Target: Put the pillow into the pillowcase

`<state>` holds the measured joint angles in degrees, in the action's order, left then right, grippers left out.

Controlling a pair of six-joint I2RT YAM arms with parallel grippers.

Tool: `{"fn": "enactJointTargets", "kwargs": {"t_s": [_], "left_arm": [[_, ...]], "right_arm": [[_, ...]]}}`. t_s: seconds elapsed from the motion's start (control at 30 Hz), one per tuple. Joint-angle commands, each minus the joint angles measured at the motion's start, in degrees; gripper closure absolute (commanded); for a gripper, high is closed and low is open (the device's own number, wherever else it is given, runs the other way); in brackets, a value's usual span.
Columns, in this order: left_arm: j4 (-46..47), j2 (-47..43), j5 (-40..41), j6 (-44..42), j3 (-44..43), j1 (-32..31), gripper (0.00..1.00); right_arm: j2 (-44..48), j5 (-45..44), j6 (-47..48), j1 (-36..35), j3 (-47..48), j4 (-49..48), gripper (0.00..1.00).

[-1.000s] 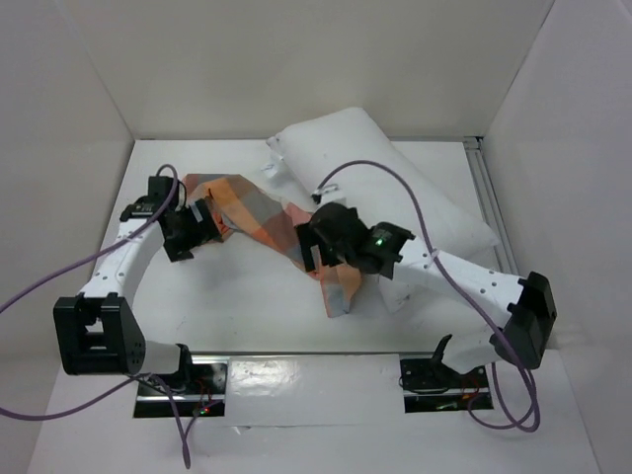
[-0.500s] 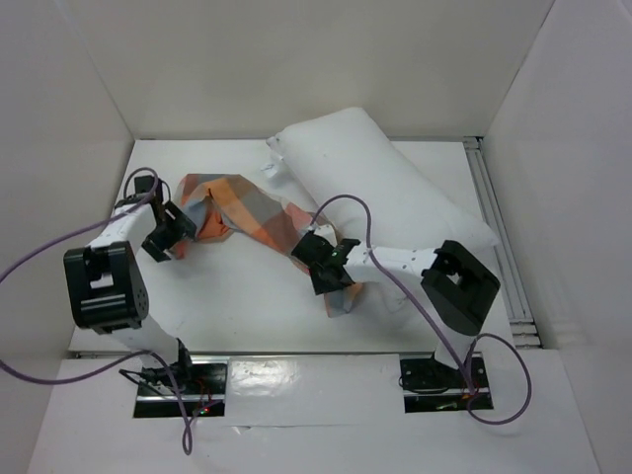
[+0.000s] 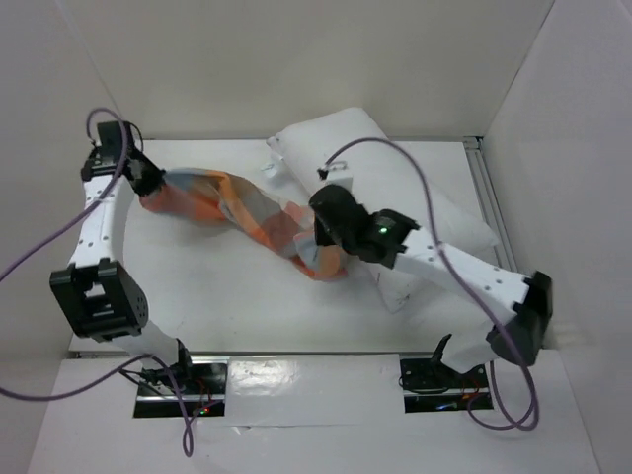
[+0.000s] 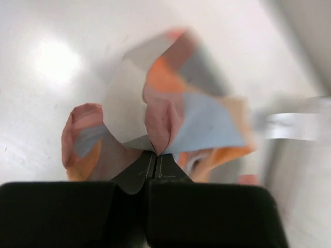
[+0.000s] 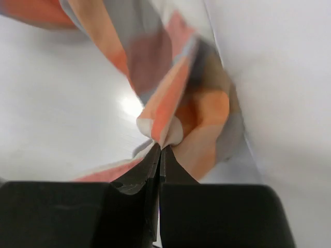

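Observation:
I will next move my left gripper up high to pull the twisted pillowcase open. Then I will lower it and release the pillowcase's end onto the tabletop's far corner, because that corner is below the gripper.
The checked pillowcase [image 3: 237, 209] lies slack and twisted between both arms, its ends raised but its middle still on the table. At its far-left end my left gripper [image 3: 150, 184] is shut on it; the left wrist view shows a fold of the pillowcase [image 4: 170, 121] pinched in the left gripper [image 4: 155, 155]. My right gripper [image 3: 321, 235] is shut on its other end, and in the right wrist view the pillowcase [image 5: 176, 98] bunches from the tips of the right gripper [image 5: 161, 149]. The white pillow [image 3: 370, 168] lies diagonally at the back right, just behind the right gripper, and shows as the pillow [image 5: 279, 77] in the right wrist view.
White walls enclose the table [image 3: 217, 296] on three sides. A metal rail [image 3: 491, 207] runs along the right edge. The right arm [image 3: 464, 272] reaches over the pillow's near end. Purple cables loop above both arms.
Both grippers closed on the pillowcase. The left gripper moved up to the far-left corner and the right one rose, lifting the cloth's ends while its middle still lies slack on the table.

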<state>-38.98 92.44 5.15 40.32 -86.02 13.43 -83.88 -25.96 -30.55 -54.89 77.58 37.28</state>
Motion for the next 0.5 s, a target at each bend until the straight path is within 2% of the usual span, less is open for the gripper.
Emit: {"fn": "enactJointTargets", "kwargs": {"t_s": [0.0,0.23,0.37,0.47], "left_arm": [[-0.83,-10.17,-2.67,-1.81,-10.03,1.69,1.00],[-4.25,-18.43,-3.39,-3.74,-23.83,5.55,1.00],[-7.24,-19.58,-1.29,-5.51,-31.21,6.96,1.00],[-7.77,-18.27,-0.66,-7.08,-34.91,7.49,1.00]], "right_arm": [[7.75,-3.31,6.28,-0.57,8.87,2.00,1.00],[14.26,-0.77,10.15,-2.41,18.04,5.79,1.00],[15.50,-0.76,9.63,-2.93,22.17,9.21,1.00],[15.50,-4.25,9.63,-2.94,23.58,9.92,1.00]]}}
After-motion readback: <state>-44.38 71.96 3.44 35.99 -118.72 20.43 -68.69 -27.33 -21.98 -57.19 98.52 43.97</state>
